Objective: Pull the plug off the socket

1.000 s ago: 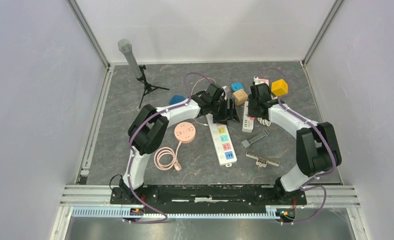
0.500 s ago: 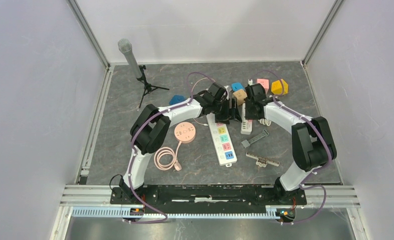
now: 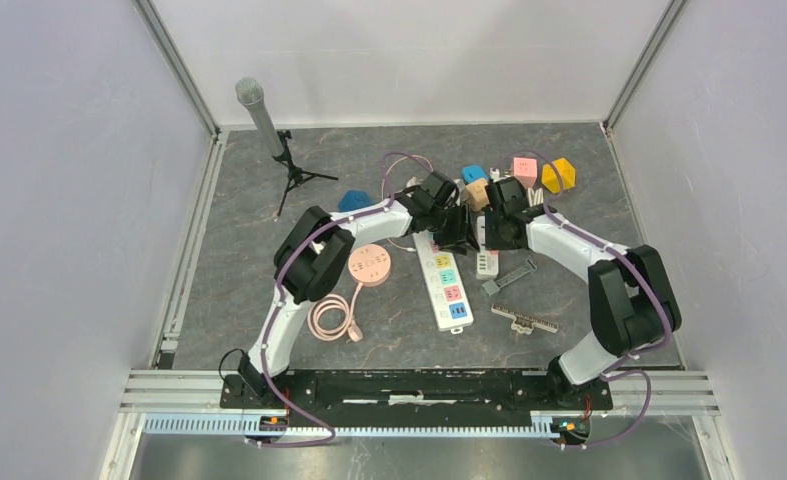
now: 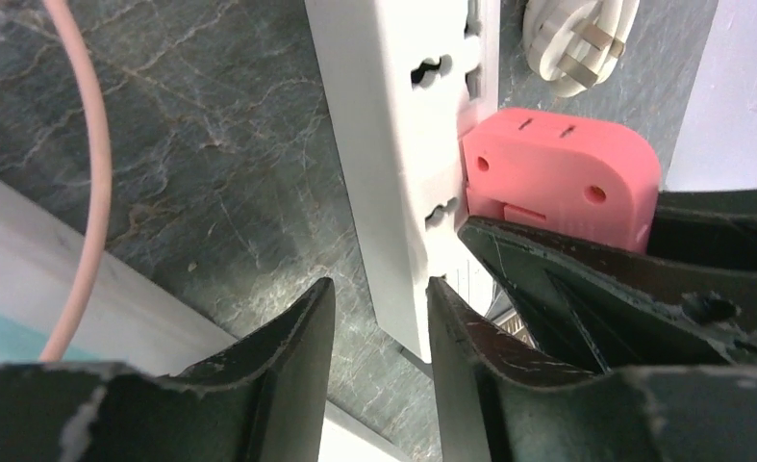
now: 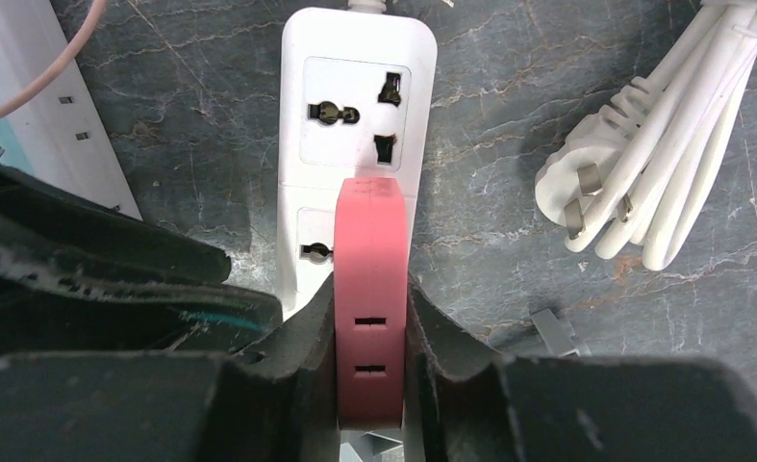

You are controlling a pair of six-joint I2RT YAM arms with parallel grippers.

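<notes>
I will pull the plug up out of its outlet, carry it to the bare tabletop to the right of my right gripper in the top view, lower it and let go.
A pink plug [image 5: 372, 231] sits in the lower outlet of a white power strip [image 5: 360, 106] lying mid-table [image 3: 486, 264]. My right gripper [image 5: 371, 298] is shut on the plug, one finger on each flat side; in the top view it [image 3: 493, 222] is over the strip's far end. My left gripper [image 4: 379, 289] has its jaws nearly closed around the strip's end [image 4: 384, 144], the right finger against it and a sliver of table showing beside the left finger. The plug [image 4: 557, 173] shows just beyond. In the top view the left gripper [image 3: 461, 228] sits right beside the right one.
A long strip with coloured outlets [image 3: 444, 283] lies just left of the white one, and a pink round socket [image 3: 370, 264] with its cord further left. A coiled white cable [image 5: 643, 183] lies right of the strip. Coloured cubes [image 3: 558, 174] sit behind; a microphone stand [image 3: 289, 170] stands back left.
My right gripper has moved left with the pink plug held, dragging the white strip along. My left arm has shifted slightly right against the strip. A pink cube behind is now uncovered.
</notes>
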